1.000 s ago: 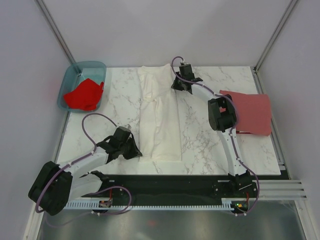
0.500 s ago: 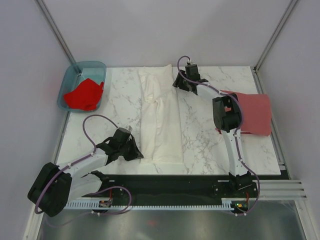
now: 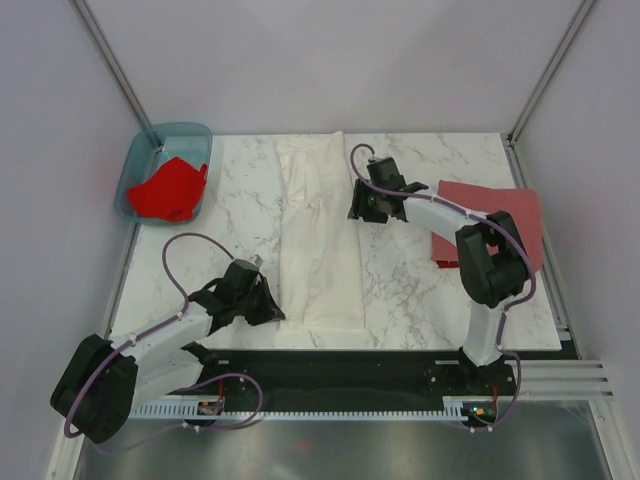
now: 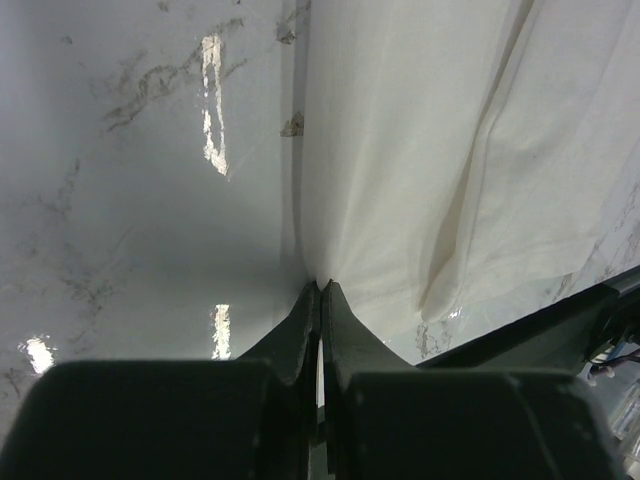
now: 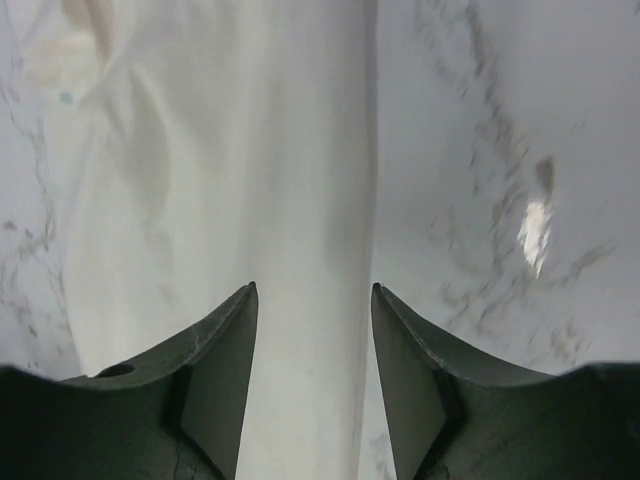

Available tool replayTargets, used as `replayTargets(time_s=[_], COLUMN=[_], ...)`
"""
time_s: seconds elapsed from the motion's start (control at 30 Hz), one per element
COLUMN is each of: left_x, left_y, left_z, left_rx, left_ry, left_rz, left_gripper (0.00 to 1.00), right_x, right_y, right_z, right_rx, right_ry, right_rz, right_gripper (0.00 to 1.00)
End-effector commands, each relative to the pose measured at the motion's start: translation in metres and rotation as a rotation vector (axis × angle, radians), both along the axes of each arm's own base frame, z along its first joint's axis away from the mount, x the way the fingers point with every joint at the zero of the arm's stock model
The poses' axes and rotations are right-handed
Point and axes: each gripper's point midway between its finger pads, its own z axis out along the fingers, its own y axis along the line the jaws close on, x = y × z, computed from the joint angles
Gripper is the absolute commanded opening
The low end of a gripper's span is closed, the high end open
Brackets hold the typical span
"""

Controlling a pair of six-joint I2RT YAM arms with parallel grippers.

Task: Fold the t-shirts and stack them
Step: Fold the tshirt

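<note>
I will bring my right gripper back along the white t-shirt's edge and down onto the white t-shirt's free near corner (image 3: 360, 325), since my left gripper pinches the other.
A white t-shirt (image 3: 320, 240) lies folded into a long strip down the middle of the marble table. My left gripper (image 3: 277, 313) is shut on its near left edge; in the left wrist view the tips (image 4: 321, 287) pinch the cloth (image 4: 430, 150). The right gripper (image 3: 358, 208) hovers open at the strip's right edge. In the right wrist view its fingers (image 5: 313, 290) straddle that edge of the white t-shirt (image 5: 250, 150) without gripping it. A dull brick-red t-shirt (image 3: 505, 215) lies flat at the right. A bright red t-shirt (image 3: 168, 190) is crumpled in the tub.
The translucent teal tub (image 3: 150, 145) stands at the far left corner. The right arm's elbow (image 3: 490, 260) rises over the brick-red shirt. A black rail (image 3: 350, 370) runs along the near table edge, and grey walls close in both sides.
The right gripper opened, let go of the white shirt's right edge, well short of the far corner, and drew back toward me along that edge. Its elbow swung right. The left gripper barely moved.
</note>
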Motion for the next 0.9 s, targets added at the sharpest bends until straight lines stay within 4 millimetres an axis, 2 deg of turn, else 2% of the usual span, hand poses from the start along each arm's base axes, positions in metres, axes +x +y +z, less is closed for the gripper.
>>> replayTargets(time_s=[0.0, 0.03, 0.07, 0.1, 0.13, 0.17, 0.2, 0.23, 0.27, 0.3, 0.33, 0.37, 0.4, 0.43, 0.6, 0.73, 0.87], left_x=[-0.006, -0.006, -0.007, -0.007, -0.006, -0.006, -0.006, -0.006, -0.005, -0.006, -0.007, -0.007, -0.008, -0.009, -0.015, -0.014, -0.017], left_y=[-0.002, -0.003, -0.003, -0.003, -0.003, -0.004, -0.003, -0.002, -0.001, 0.0, 0.001, 0.001, 0.0, 0.001, 0.001, 0.003, 0.003], left_z=[0.0, 0.0, 0.0, 0.001, 0.004, 0.004, 0.005, 0.005, 0.004, 0.003, 0.001, 0.002, 0.001, 0.001, 0.0, -0.001, -0.005], left_rx=[-0.001, -0.005, -0.008, -0.012, -0.02, -0.023, -0.023, -0.021, -0.015, -0.009, -0.004, -0.004, -0.005, -0.002, -0.013, 0.002, 0.018], left_ry=[0.007, 0.004, 0.005, 0.002, -0.009, -0.01, -0.015, -0.017, -0.019, -0.013, -0.006, -0.003, 0.006, 0.009, 0.021, 0.021, 0.05], left_rz=[-0.048, -0.049, -0.047, -0.045, -0.046, -0.046, -0.042, -0.04, -0.032, -0.027, -0.026, -0.026, -0.029, -0.03, -0.024, -0.014, -0.025], left_gripper=[0.02, 0.02, 0.02, 0.02, 0.02, 0.02, 0.03, 0.07, 0.08, 0.1, 0.15, 0.18, 0.23, 0.26, 0.42, 0.44, 0.43], right_x=[-0.083, -0.117, -0.131, -0.139, -0.167, -0.179, -0.188, -0.209, -0.217, -0.221, -0.235, -0.239, -0.244, -0.251, -0.265, -0.268, -0.275], right_y=[0.005, -0.002, -0.006, -0.006, -0.016, -0.018, -0.017, -0.021, -0.022, -0.023, -0.026, -0.025, -0.025, -0.025, -0.011, -0.002, 0.007], right_z=[0.011, -0.013, -0.018, -0.006, -0.026, -0.028, -0.019, -0.03, -0.03, -0.021, -0.028, -0.028, -0.027, -0.032, -0.048, -0.054, -0.06], right_rx=[-0.138, -0.17, -0.172, -0.145, -0.167, -0.162, -0.136, -0.142, -0.141, -0.124, -0.129, -0.114, -0.104, -0.103, -0.062, -0.051, -0.046], right_ry=[0.049, 0.111, 0.12, 0.073, 0.123, 0.125, 0.102, 0.134, 0.133, 0.106, 0.121, 0.124, 0.124, 0.137, 0.179, 0.179, 0.192], right_rz=[0.109, 0.127, 0.131, 0.135, 0.137, 0.144, 0.151, 0.162, 0.171, 0.163, 0.178, 0.17, 0.172, 0.187, 0.243, 0.252, 0.261], right_gripper=[0.58, 0.59, 0.59, 0.59, 0.59, 0.6, 0.62, 0.63, 0.64, 0.67, 0.69, 0.7, 0.66, 0.66, 0.6, 0.59, 0.53])
